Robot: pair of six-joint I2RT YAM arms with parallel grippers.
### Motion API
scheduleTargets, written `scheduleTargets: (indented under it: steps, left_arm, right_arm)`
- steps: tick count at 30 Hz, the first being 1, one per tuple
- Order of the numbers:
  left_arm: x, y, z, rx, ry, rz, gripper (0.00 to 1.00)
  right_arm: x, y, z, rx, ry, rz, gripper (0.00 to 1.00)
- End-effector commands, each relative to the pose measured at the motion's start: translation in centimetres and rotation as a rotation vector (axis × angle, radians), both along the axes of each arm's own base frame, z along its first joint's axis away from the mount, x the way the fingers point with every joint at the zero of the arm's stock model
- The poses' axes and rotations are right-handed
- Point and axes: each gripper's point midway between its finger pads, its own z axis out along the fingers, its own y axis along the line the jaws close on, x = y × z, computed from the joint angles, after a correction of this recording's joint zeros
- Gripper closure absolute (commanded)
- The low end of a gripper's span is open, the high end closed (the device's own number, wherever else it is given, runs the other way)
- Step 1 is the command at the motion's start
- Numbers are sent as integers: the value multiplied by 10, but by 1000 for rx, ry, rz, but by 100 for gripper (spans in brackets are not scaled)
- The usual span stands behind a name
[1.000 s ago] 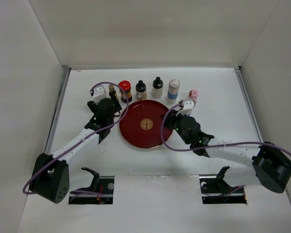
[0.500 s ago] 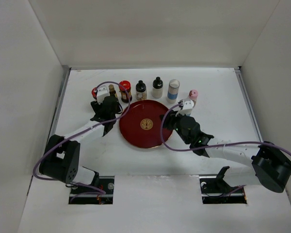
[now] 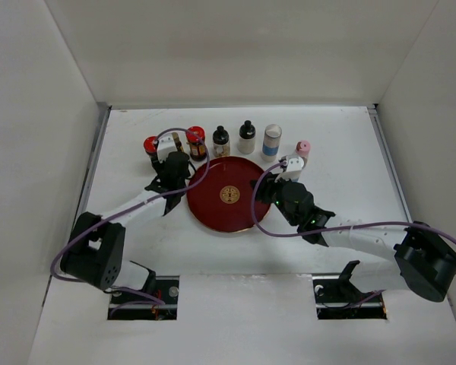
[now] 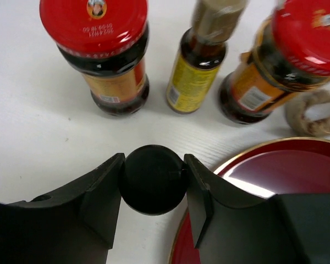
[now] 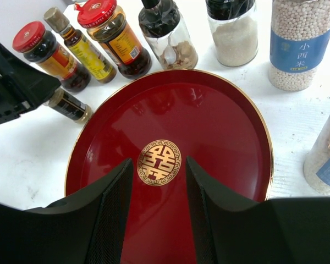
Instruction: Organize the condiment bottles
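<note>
My left gripper should next raise the small dark bottle over the plate's rim, and then it should bring the bottle down onto the far part of the plate.
My left gripper (image 4: 153,165) is shut on the round black cap of a small dark bottle (image 4: 153,184) that stands on the table beside the plate's left rim; the same bottle (image 5: 69,105) shows in the right wrist view. Behind it stand a red-lidded jar (image 4: 93,22), a yellowish bottle (image 4: 195,77) and a second red-lidded jar (image 4: 308,33). Further right along the back row are two black-capped bottles (image 3: 221,137) (image 3: 247,133), a white-and-blue cylinder (image 3: 272,139) and a pink-capped bottle (image 3: 303,148). My right gripper (image 5: 159,165) hangs open over the plate, holding nothing.
The large dark-red plate (image 3: 213,209) with a gold centre lies between the two arms, just in front of the bottle row. White walls close in the table at the back and on both sides.
My left gripper moved right and towards the plate, uncovering the far-left red-lidded jar, and its jaws closed on the black cap. The right arm stayed almost still.
</note>
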Motion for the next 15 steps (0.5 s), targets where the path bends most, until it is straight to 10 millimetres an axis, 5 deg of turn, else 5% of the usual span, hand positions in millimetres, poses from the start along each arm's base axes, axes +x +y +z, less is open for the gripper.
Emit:
scheduleTargets:
  steps: [1,4,7,11,15]
  left_arm:
    - [1,-5,69,-25,-187,6,69]
    - [-3,-16,96,-31,-246,-13,69]
    - [1,-48,114,-60,-276,-89,69]
    - [11,-98,109,-101,-251,-207,69]
    - [24,-127,95,-144,-231,-256,69]
  right_arm:
    - [5,8,22,40,-37,12,53]
    - [5,7,23,44,-42,9,53]
    - [5,6,23,50,-41,4,55]
    - [8,-8,28,67,-57,-44,56]
    - [13,-22,26,66,-53,-99,66]
